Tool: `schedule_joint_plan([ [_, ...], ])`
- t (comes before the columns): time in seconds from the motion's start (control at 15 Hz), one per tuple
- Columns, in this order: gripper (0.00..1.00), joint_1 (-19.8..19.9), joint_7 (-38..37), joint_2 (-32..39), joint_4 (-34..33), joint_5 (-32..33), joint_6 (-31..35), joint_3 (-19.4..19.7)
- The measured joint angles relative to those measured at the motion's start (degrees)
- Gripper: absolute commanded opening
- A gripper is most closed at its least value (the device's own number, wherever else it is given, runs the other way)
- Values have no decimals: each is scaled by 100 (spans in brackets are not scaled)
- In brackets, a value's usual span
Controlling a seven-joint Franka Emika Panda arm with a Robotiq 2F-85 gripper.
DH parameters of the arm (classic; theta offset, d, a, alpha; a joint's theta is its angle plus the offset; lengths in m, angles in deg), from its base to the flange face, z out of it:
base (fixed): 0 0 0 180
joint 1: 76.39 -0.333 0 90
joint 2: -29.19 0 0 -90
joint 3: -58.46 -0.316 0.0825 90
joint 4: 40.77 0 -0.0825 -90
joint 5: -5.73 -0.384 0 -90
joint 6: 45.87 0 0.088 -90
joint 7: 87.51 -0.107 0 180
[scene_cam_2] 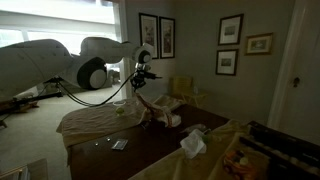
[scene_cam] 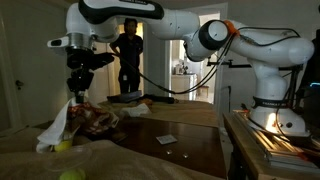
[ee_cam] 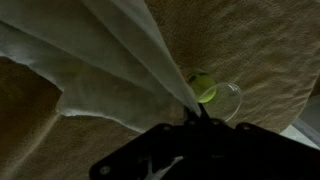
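Observation:
My gripper lowers over the clear round dish (ee_cam: pixel 232 100) next and releases the cloth there, since the dish still lies uncovered.
My gripper (scene_cam: pixel 77 86) is shut on a white cloth (scene_cam: pixel 55 128) and holds it by one corner above the beige-covered table (scene_cam: pixel 120 160). The cloth hangs down and its lower end rests near a yellow-green ball (scene_cam: pixel 63 146). In the wrist view the cloth (ee_cam: pixel 110 60) fans out from the jaws (ee_cam: pixel 193 112). Just past them the green ball (ee_cam: pixel 205 90) sits in a clear round dish (ee_cam: pixel 232 100). The gripper also shows in an exterior view (scene_cam_2: pixel 141 80), with the cloth hard to make out below it.
A pile of patterned fabric (scene_cam: pixel 97 118) lies beside the cloth. A second yellow-green ball (scene_cam: pixel 70 176) is at the front edge. A small card (scene_cam: pixel 166 139) lies on the dark tabletop. A person (scene_cam: pixel 127 55) stands in the doorway. A crumpled white cloth (scene_cam_2: pixel 192 145) lies farther along.

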Motion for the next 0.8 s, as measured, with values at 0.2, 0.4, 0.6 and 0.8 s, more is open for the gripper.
schedule_joint_plan([
  [0.2,1,-117,113,-54,0,0,-23,5],
  [0.4,1,-129,277,-53,5,0,-39,6],
  [0.6,3,-124,442,-50,11,0,-115,13],
  [0.8,3,-124,547,-42,32,0,-138,13],
])
